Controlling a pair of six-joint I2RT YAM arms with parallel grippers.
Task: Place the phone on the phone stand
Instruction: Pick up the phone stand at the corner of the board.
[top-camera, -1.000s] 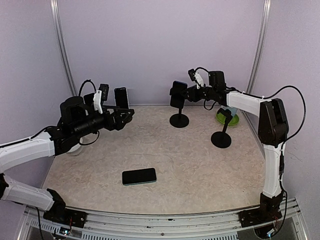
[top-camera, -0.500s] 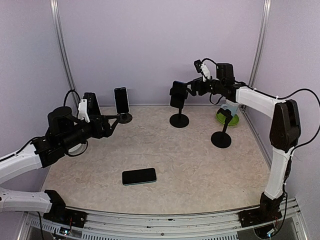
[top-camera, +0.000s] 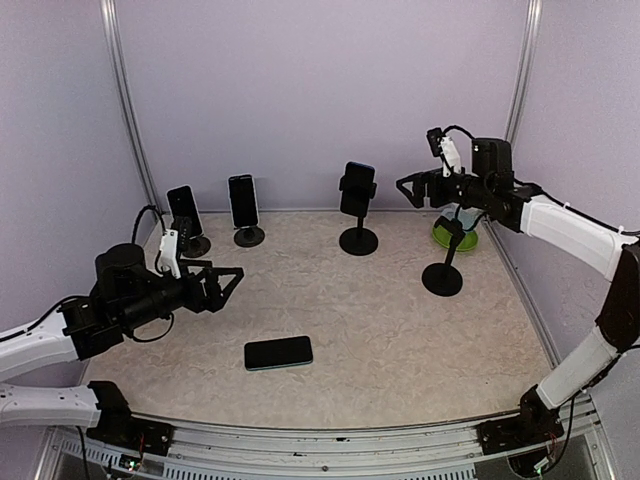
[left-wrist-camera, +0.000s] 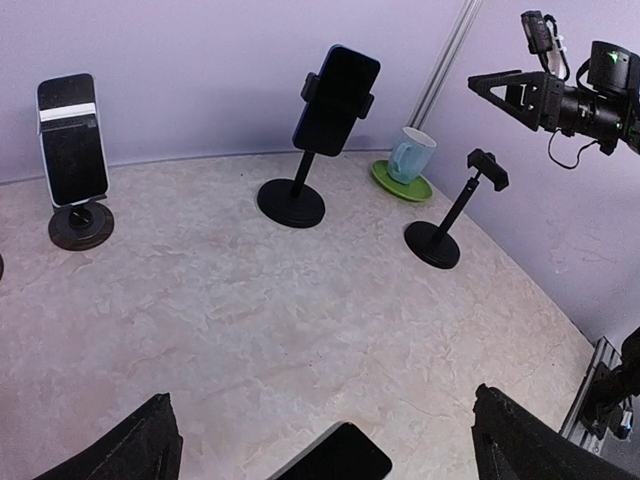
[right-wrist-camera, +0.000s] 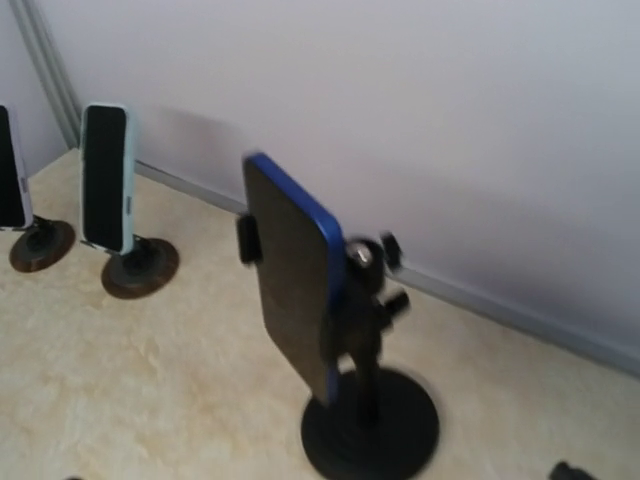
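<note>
The empty phone stand's head (top-camera: 450, 229) is below my right gripper and to its right in the top view. I should move that way next and tilt down onto it.
A black phone (top-camera: 278, 352) lies flat on the table near the front; its top end shows in the left wrist view as the phone (left-wrist-camera: 335, 457). My left gripper (top-camera: 226, 284) hovers open to its upper left, its fingers (left-wrist-camera: 145, 448) spread wide with nothing between them. An empty black phone stand (top-camera: 443, 262) stands at the right, also seen as the stand (left-wrist-camera: 452, 214). My right gripper (top-camera: 409, 189) is open in the air, right of a blue-edged phone (top-camera: 357, 188) clamped upright on the middle stand (right-wrist-camera: 372, 425). The right wrist view just shows the tips of its fingers at the bottom edge.
Two more phones (top-camera: 184, 211) (top-camera: 242, 201) stand on small round bases at the back left. A pale mug (left-wrist-camera: 410, 154) on a green saucer (top-camera: 455, 236) sits at the back right behind the empty stand. Lilac walls close in the back and sides.
My right gripper opened, let go of the blue-edged phone on the middle stand and drew back to the right. My left arm pulled back from the back-left stands toward the near left.
</note>
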